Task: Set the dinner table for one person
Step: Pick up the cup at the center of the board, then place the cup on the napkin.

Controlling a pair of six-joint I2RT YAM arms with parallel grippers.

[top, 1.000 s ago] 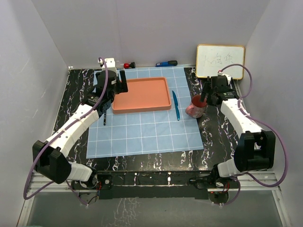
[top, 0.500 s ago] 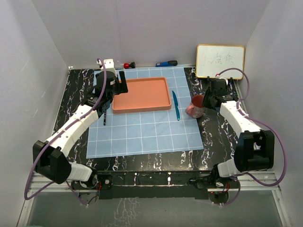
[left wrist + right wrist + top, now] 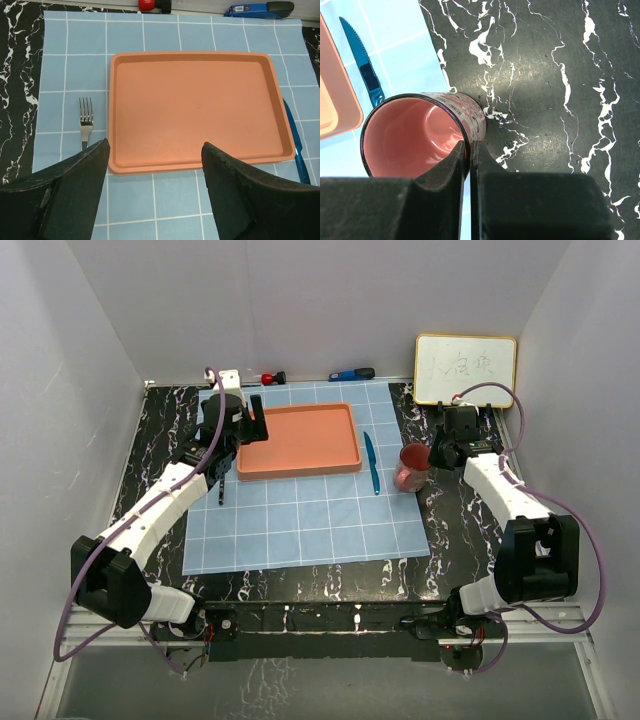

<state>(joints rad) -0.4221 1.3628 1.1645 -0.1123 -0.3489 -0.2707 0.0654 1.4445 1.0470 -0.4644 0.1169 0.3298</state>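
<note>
My right gripper moves outward next and releases the mug (image 3: 411, 468) on the cloth past the knife's tip (image 3: 376, 414). That spot lies outward and to its left in the top view.
The dinner table (image 3: 462, 530) is black marble with a light-blue gridded cloth (image 3: 300, 525) on it. On the cloth lies an orange tray (image 3: 300, 440), with a fork (image 3: 86, 120) to its left and a blue knife (image 3: 372, 462) to its right. A pink mug (image 3: 411, 468) stands at the cloth's right edge. My right gripper (image 3: 468, 145) is shut on the mug's (image 3: 415, 135) rim, one finger inside and one outside. My left gripper (image 3: 155, 147) hangs open over the tray's (image 3: 195, 105) left edge, holding nothing.
A small whiteboard (image 3: 465, 370) leans on the back wall at the right. A red-and-black torch (image 3: 272, 377) and a blue utility knife lie along the table's back edge. Grey walls close in the left, the back and the right.
My right gripper has closed from wide open onto the mug's rim. The left arm has shifted slightly near the tray's left side, still open.
</note>
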